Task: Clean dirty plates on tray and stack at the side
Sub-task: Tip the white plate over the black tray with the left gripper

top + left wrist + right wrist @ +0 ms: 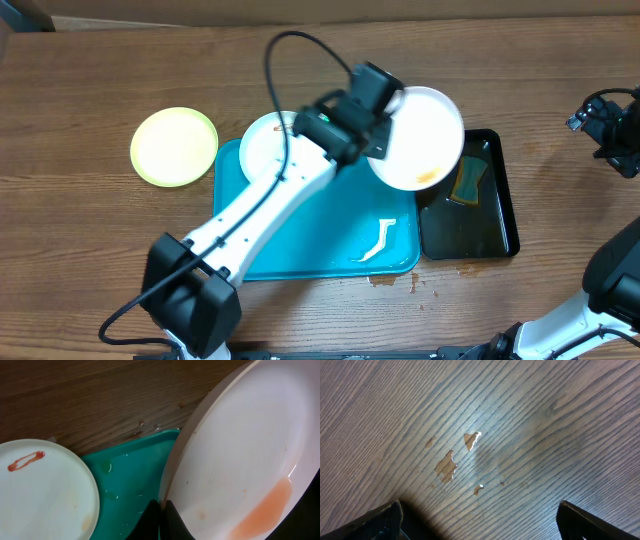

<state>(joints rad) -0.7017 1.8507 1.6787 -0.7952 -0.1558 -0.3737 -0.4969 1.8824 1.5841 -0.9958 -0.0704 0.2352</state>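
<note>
The yellow-green plate (pixel 174 146) is below, to the gripper's left in the overhead view, so my left gripper will next move the plate across and down onto it.
My left gripper (pixel 383 118) is shut on the rim of a white plate (pixel 420 135) and holds it tilted above the right end of the turquoise tray (pixel 300 240). An orange smear runs along that plate's lower edge. In the left wrist view the black fingers (pixel 150 520) pinch the plate's rim (pixel 240 460). A second white plate (pixel 268 140) with a red smear lies on the tray's far left; it also shows in the left wrist view (pixel 40 490). A pale yellow-green plate (pixel 174 146) rests on the table left of the tray. My right gripper (pixel 480 520) is open over bare wood.
A narrow black tray (pixel 495 225) with a yellow-green sponge (pixel 467 182) stands right of the turquoise tray. White glare shines on water on the tray's near right. Brown drops (pixel 447 465) spot the wood under the right gripper (pixel 605 120), which hangs at the far right edge.
</note>
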